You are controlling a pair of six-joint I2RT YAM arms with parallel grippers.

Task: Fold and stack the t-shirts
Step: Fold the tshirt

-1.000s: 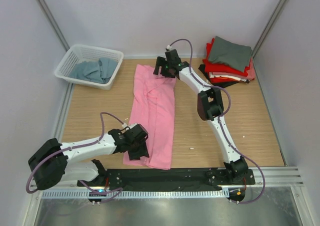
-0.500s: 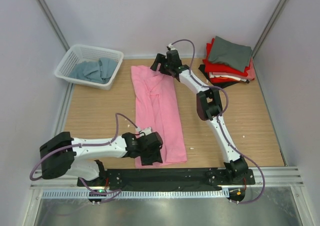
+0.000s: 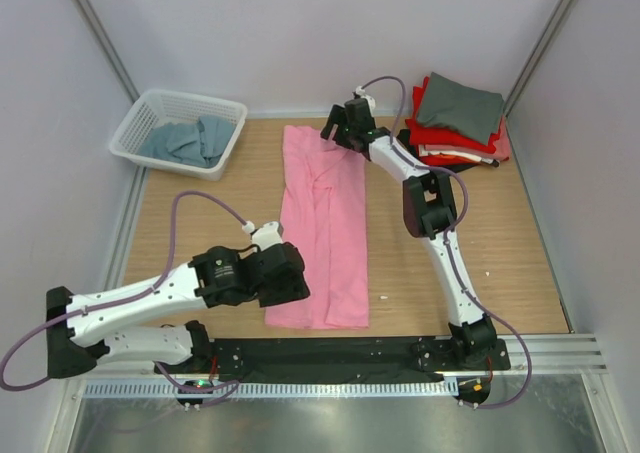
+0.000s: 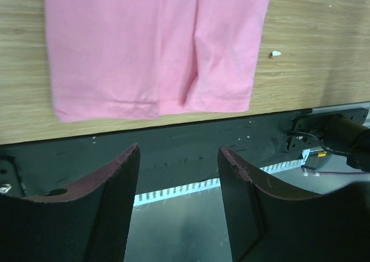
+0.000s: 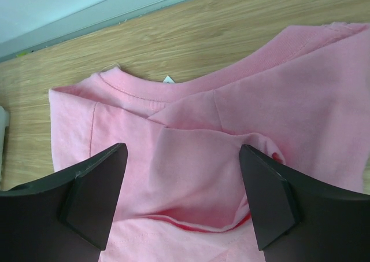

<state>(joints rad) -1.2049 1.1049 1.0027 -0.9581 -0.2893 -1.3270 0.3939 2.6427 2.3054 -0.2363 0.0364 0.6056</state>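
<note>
The folded t-shirt still lies at full length, so the right gripper needs to move back from the t-shirt's collar end and down onto the hem corner opposite the left gripper.
A plain pink t-shirt [image 3: 325, 228] lies flat as a long folded strip down the middle of the table. My left gripper [image 3: 296, 283] hovers open at its near left corner. In the left wrist view my left gripper [image 4: 179, 158] holds nothing, with the shirt's hem [image 4: 156, 48] ahead of it. My right gripper [image 3: 336, 129] is open over the far collar end. In the right wrist view my right gripper [image 5: 182, 153] straddles a rumpled fold [image 5: 202, 175] without gripping it. A stack of folded t-shirts [image 3: 458, 108], grey over red over black, sits at the far right.
A white lattice basket [image 3: 150, 115] at the far left holds a grey-blue t-shirt [image 3: 190, 141]. The black base rail [image 3: 340, 353] runs along the near edge just below the pink hem. Grey walls close in on both sides.
The pink shirt's near end has slid to the right and now lies straighter. My left gripper has let go of the hem and drawn back. My right gripper has shifted slightly right.
</note>
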